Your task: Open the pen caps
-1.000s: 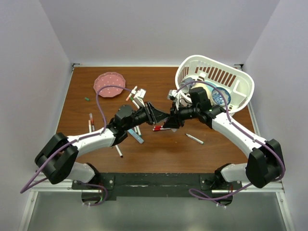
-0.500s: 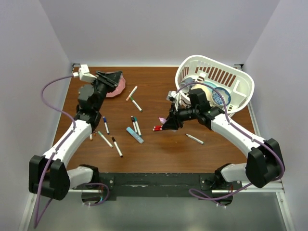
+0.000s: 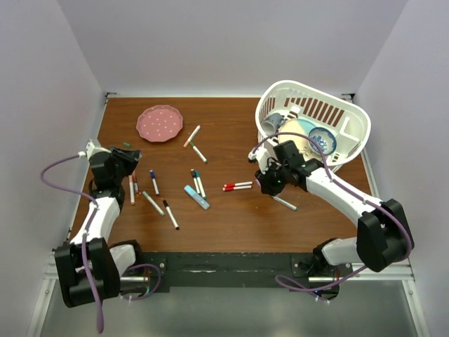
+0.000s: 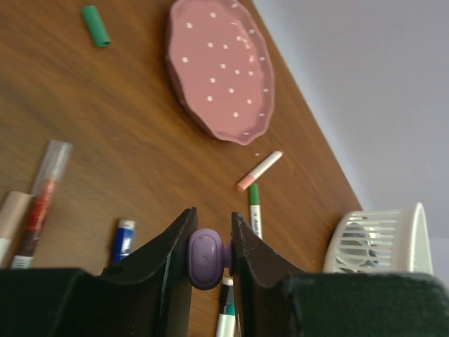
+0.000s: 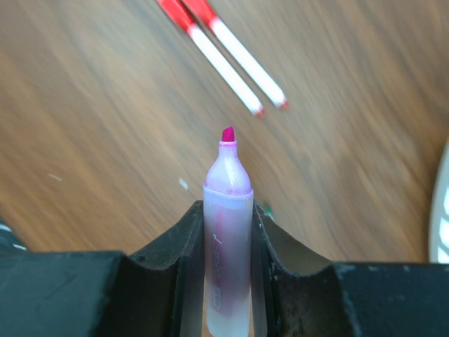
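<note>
My left gripper goes down and to the left in the top view next, to the clear tabletop by the green cap, and releases the purple cap [image 4: 205, 258].
My left gripper [image 3: 123, 160] is at the table's left side, above the markers there. In the left wrist view it [image 4: 212, 217] is shut on a small purple pen cap [image 4: 205, 258]. My right gripper [image 3: 270, 184] is right of centre, near the basket. In the right wrist view it [image 5: 226, 208] is shut on a pastel purple highlighter [image 5: 228, 246] with its magenta tip bare, above two red pens [image 5: 224, 60]. A loose green cap [image 4: 95, 17] lies near the pink plate [image 4: 221, 67].
Several markers lie across the table's middle and left [image 3: 198, 182], with a blue highlighter [image 3: 197, 197] and two red pens [image 3: 237, 186]. A white pen [image 3: 284, 203] lies below my right gripper. A white basket [image 3: 351, 116] with dishes stands at the back right.
My left arm has swung from the table's centre out to the far left, carrying the purple cap. My right gripper has drawn back to the right and lower with the uncapped highlighter.
</note>
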Robot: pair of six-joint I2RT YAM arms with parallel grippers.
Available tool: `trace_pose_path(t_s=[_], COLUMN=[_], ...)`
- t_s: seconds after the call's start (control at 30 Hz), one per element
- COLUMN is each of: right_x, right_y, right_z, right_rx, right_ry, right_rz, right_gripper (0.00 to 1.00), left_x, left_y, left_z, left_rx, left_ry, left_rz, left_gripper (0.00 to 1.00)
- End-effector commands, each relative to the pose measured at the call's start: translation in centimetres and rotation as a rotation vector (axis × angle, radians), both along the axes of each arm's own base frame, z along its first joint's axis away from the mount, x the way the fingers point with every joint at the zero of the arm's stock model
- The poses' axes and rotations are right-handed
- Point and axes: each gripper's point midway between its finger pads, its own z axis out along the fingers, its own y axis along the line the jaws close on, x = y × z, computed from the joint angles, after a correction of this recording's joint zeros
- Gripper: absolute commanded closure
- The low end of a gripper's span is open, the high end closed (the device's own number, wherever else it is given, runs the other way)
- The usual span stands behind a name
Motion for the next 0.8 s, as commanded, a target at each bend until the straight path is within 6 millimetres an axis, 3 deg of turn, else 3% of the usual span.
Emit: trace_pose_path(t_s=[0.0, 0.27, 0.43, 0.6, 0.77], right_x=[0.6, -1.4, -1.5, -1.6, -1.6], right_y=[-3.6, -4.3, -4.3, -4.4, -4.5], right_z=[-1.2, -4.1, -4.1, -4.1, -4.1], right_rx=[-0.176, -0.256, -0.257, -0.265, -0.266], right_ry=[-0.046, 0.12, 0.124, 0.131, 0.13], right_rz=[-0.021, 0.049, 0.051, 0.057, 0.055], right_gripper=[0.93, 0.9, 0.85, 0.74, 0.71], left_x=[0.1, 0.7, 1.4, 2.2, 3.0], left_y=[1.8, 4.7, 6.2, 7.5, 8.4], left_z=[-0.4, -2.1, -2.6, -3.6, -4.7], left_rx=[0.064, 0.021, 0.016, 0.02, 0.021], left_ry=[0.002, 0.049, 0.079, 0.123, 0.17], left_rz=[-0.017, 0.043, 0.07, 0.098, 0.113], left_gripper=[1.0, 1.0, 1.0, 1.0, 0.99])
